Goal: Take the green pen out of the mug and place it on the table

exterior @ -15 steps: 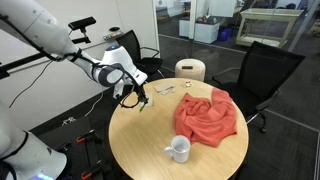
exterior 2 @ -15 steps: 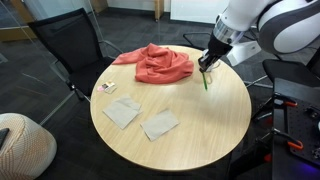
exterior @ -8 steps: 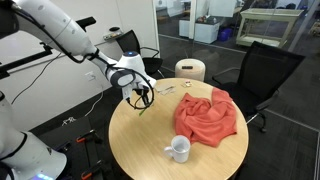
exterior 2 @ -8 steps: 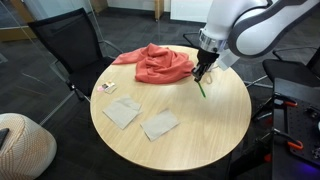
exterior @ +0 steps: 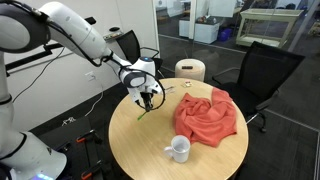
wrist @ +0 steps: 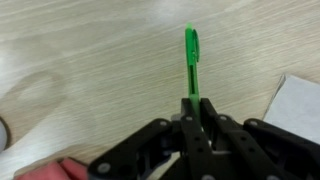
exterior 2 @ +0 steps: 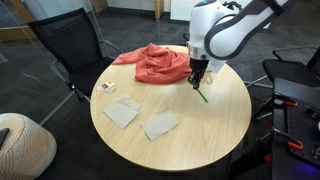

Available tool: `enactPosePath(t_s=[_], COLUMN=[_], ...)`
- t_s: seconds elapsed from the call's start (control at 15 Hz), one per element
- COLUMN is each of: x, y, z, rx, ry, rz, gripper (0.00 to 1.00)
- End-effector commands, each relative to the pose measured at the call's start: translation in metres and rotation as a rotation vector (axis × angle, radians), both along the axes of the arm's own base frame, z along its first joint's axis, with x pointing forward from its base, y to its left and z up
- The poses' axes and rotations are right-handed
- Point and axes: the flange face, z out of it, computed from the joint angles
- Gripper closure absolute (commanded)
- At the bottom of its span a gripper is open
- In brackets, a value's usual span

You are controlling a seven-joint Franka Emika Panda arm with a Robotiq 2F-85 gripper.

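I will lower my gripper before I release the green pen (exterior: 142, 110). This will bring the pen's held end down, since only its lower tip is near the table.
The green pen (wrist: 191, 60) is clamped between my black gripper (wrist: 194, 108) fingers and points away over the beige table top (wrist: 80, 60). In both exterior views the gripper (exterior: 146, 98) (exterior 2: 197, 82) holds the pen (exterior: 142, 110) (exterior 2: 202, 95) tilted, low over the round table (exterior: 150, 140) (exterior 2: 210, 125). The pen's lower tip is at or just above the surface. The white mug (exterior: 179, 149) stands near the table's front edge in an exterior view, well away from the gripper. It is out of view in the other exterior view.
A red-orange cloth (exterior: 207, 115) (exterior 2: 160, 63) lies crumpled on the table beside the gripper. Two grey napkins (exterior 2: 122, 113) (exterior 2: 159, 124) and a small card (exterior 2: 107, 88) lie on the table. Black chairs (exterior: 262, 70) (exterior 2: 70, 45) stand around it. A beige pouf with a dark object on top (exterior: 190, 70) stands behind.
The arm has moved lower over the table, carrying the green pen down towards the table top. The pen stays in the fingers.
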Motion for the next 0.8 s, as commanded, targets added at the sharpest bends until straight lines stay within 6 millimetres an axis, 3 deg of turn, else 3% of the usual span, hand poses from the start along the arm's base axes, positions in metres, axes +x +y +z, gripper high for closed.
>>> enactPosePath(t_s=[0.0, 0.4, 0.53, 0.73], x=[0.016, 0.027, 0.029, 0.029], y=[0.008, 0.028, 0.029, 0.028], z=[-0.018, -0.044, -0.047, -0.044], rx=[0.021, 0.032, 0.020, 0.005], ry=[0.054, 0.034, 0.029, 0.011], rz=[0.064, 0.163, 0.167, 0.164], gripper=[0.97, 0.97, 0.60, 0.40])
